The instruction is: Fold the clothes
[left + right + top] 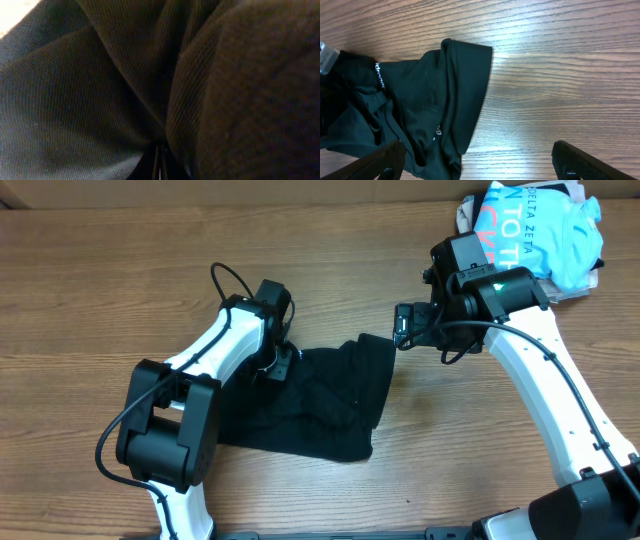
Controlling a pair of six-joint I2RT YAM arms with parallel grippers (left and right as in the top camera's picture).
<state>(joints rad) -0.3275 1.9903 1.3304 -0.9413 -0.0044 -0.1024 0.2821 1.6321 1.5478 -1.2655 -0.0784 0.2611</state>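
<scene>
The garment's folded side strip [376, 384] [467, 97] is below my right gripper and to its left in the overhead view. I need to lower the gripper's open fingers onto it next.
The clothes [325, 400], a black garment, lie crumpled in the middle of the wooden table. My left gripper [283, 362] sits at their upper left edge and is shut on the fabric. In the left wrist view black cloth [100, 90] fills the frame and runs into the closed fingertips [160, 167]. My right gripper [405, 327] hovers open just above the garment's upper right corner, holding nothing. In the right wrist view the garment [420, 100] lies to the left with a small white logo [438, 131], and the open gripper [477, 150] spans its folded edge and bare wood.
A light blue T-shirt [540, 230] with white and coral lettering lies bunched at the back right corner, on top of other cloth. Bare wooden table [100, 290] surrounds the garment. The right arm's white link [560, 400] crosses the right side.
</scene>
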